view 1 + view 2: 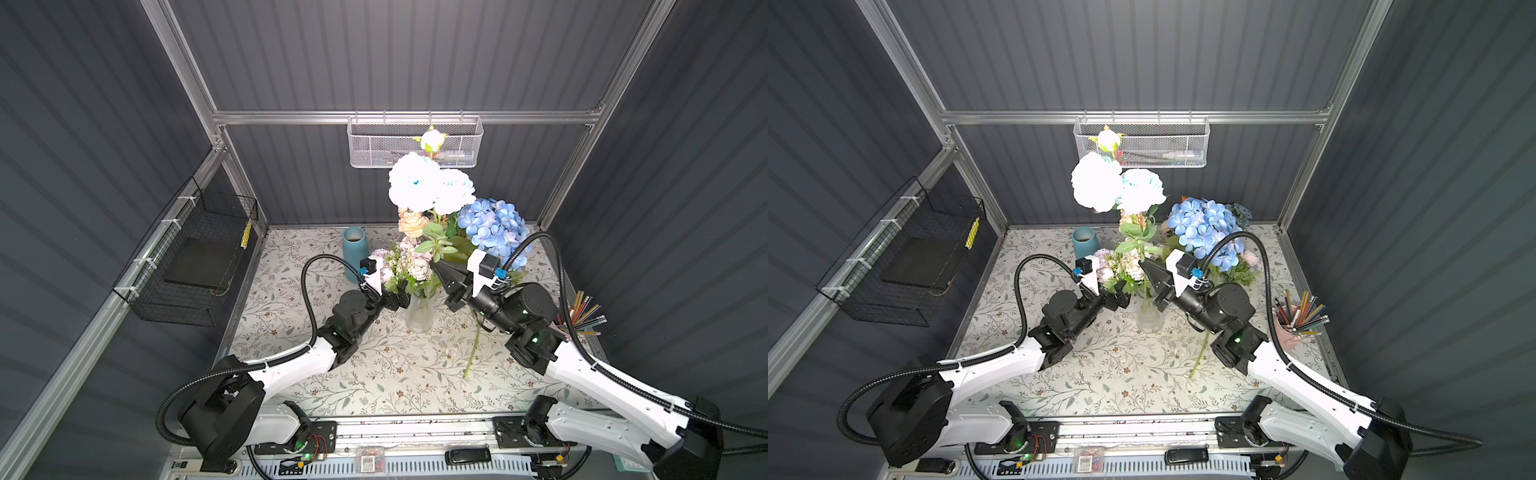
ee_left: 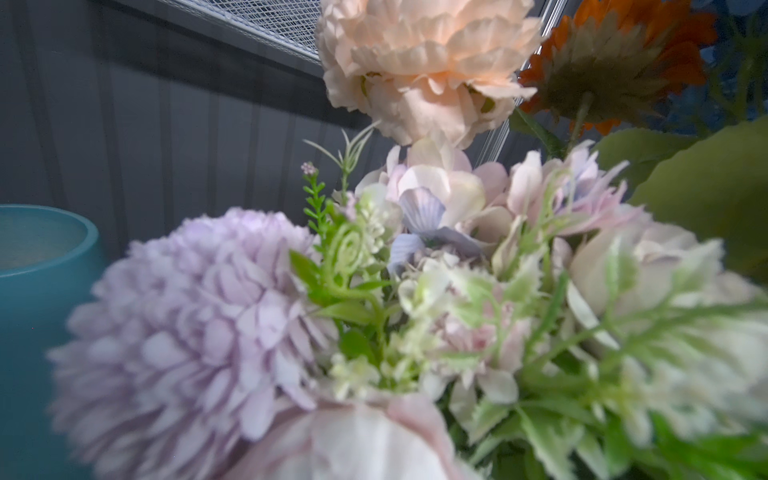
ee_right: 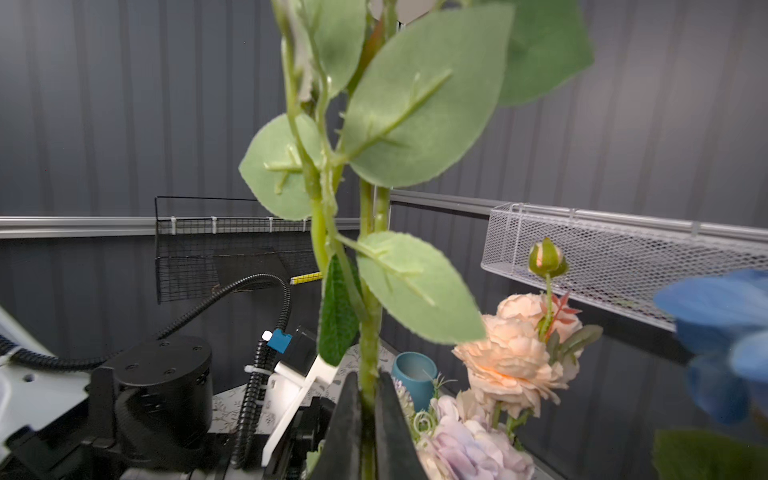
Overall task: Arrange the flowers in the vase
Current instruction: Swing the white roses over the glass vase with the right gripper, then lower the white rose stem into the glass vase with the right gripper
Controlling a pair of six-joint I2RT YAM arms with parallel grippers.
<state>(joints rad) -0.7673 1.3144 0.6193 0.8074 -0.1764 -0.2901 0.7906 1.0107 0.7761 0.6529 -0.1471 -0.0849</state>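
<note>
I need to lower the leafy green stem with my right gripper next, down toward the vase's neck (image 1: pixel 421 299), and release it there, as the clear glass vase stands below the gripper's fingers.
A clear glass vase (image 1: pixel 419 316) (image 1: pixel 1149 318) stands mid-table holding lilac flowers (image 1: pixel 409 264) (image 2: pixel 187 332) and a peach flower (image 1: pixel 411 224) (image 2: pixel 424 62). My right gripper (image 1: pixel 434 266) (image 1: pixel 1142 264) (image 3: pixel 368 380) is shut on the leafy green stem (image 3: pixel 370 332) of the white and pale-blue roses (image 1: pixel 428 185) (image 1: pixel 1113 187), which stand upright above the vase. My left gripper (image 1: pixel 397 296) (image 1: pixel 1119 297) is open beside the vase's neck, under the lilac blooms; in the left wrist view flowers hide its jaws. A blue hydrangea (image 1: pixel 494 226) (image 1: pixel 1204 226) shows behind the right gripper.
A teal pot (image 1: pixel 354 253) (image 1: pixel 1085 243) stands at the back left. A pink cup of pencils (image 1: pixel 582 316) (image 1: pixel 1296 324) sits at the right edge. A green stem (image 1: pixel 471 357) runs down to the table under my right arm. A white mesh basket (image 1: pixel 374 145) and a black wire basket (image 1: pixel 195 257) hang on the walls.
</note>
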